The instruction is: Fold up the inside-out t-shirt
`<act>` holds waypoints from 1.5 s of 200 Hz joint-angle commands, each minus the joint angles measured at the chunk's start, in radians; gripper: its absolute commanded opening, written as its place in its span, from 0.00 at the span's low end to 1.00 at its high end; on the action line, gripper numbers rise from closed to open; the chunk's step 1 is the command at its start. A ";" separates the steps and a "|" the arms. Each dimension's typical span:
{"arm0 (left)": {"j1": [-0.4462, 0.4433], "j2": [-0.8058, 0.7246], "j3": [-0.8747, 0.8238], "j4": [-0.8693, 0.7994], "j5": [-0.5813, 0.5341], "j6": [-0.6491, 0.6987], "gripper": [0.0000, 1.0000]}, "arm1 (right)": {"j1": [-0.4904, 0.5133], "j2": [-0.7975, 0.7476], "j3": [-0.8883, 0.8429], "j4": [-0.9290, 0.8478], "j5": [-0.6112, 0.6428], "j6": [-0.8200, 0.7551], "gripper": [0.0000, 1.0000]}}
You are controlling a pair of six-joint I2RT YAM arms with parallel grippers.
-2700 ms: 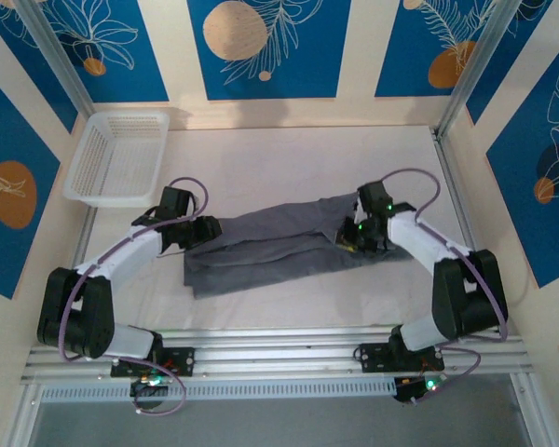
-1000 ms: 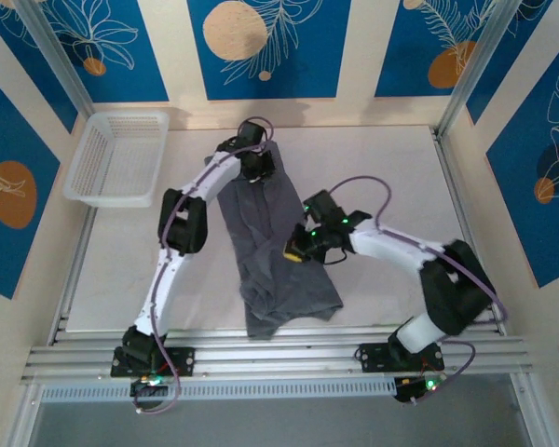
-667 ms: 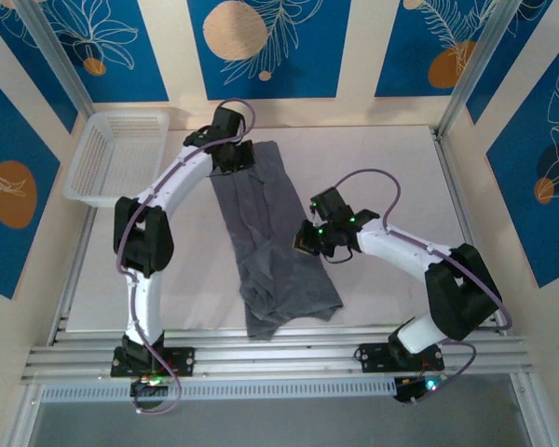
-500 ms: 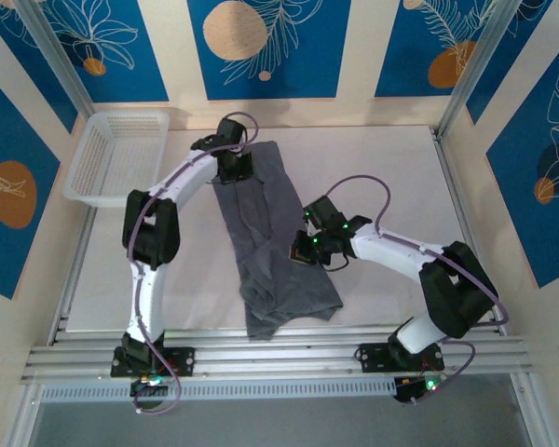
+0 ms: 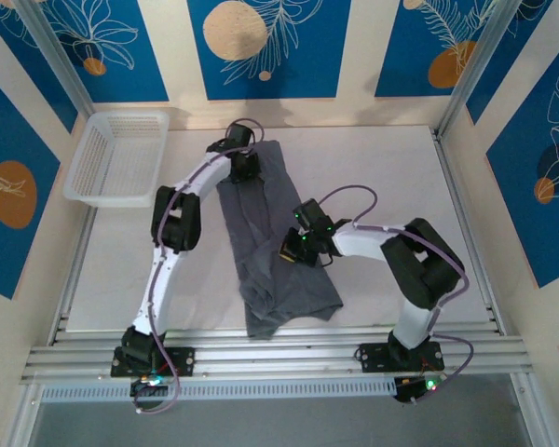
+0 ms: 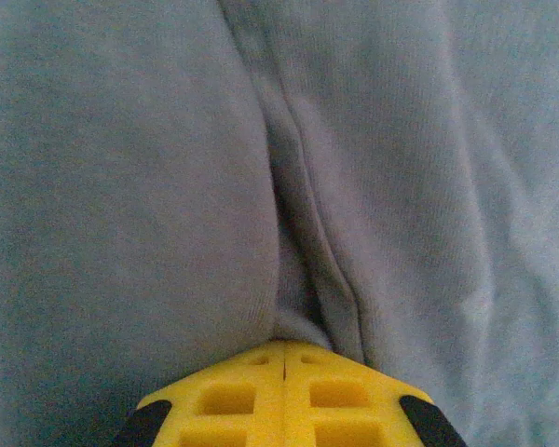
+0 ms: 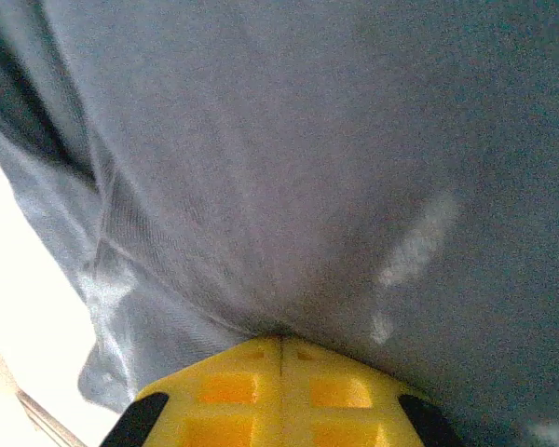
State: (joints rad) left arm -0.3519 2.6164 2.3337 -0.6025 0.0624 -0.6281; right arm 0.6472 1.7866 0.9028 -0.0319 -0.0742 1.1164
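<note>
My right gripper drags the pinched cloth outward and toward the white basket next and releases it, as the t-shirt's middle [image 5: 268, 226] lies outward of that gripper.
The inside-out t-shirt [image 5: 265, 270] is a slate-grey strip of cloth running from the far middle of the table toward the near edge. My left gripper [image 5: 246, 177] is at its far end, shut on a pinch of the cloth. My right gripper [image 5: 289, 250] is at the shirt's right edge near its middle, also shut on cloth. In the left wrist view the yellow jaws meet at the left gripper [image 6: 281, 345], with a grey fold [image 6: 307, 279] caught at the tip. The right wrist view has grey cloth [image 7: 307, 168] spread out beneath and beyond the closed right gripper's tips [image 7: 279, 337].
A white basket [image 5: 116, 154] stands at the far left corner. The white table cover [image 5: 391, 177] lies bare to the right of the shirt, and a metal rail [image 5: 279, 349] runs along the near edge. Blue patterned walls close in three sides.
The shirt, first stretched sideways between both grippers, now lies lengthwise. Over the last second it has barely shifted. The left elbow swung about and the right gripper edged left.
</note>
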 commanded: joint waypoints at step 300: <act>-0.058 -1.460 -1.771 0.187 0.326 -0.297 0.66 | -0.126 -0.382 -0.313 -0.123 -0.324 -0.261 0.00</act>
State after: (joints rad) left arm -0.3752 1.1721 0.6258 -0.4076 0.3603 -0.8452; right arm 0.5114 1.4544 0.6025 -0.1986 -0.3706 0.8318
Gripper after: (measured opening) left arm 0.652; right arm 0.050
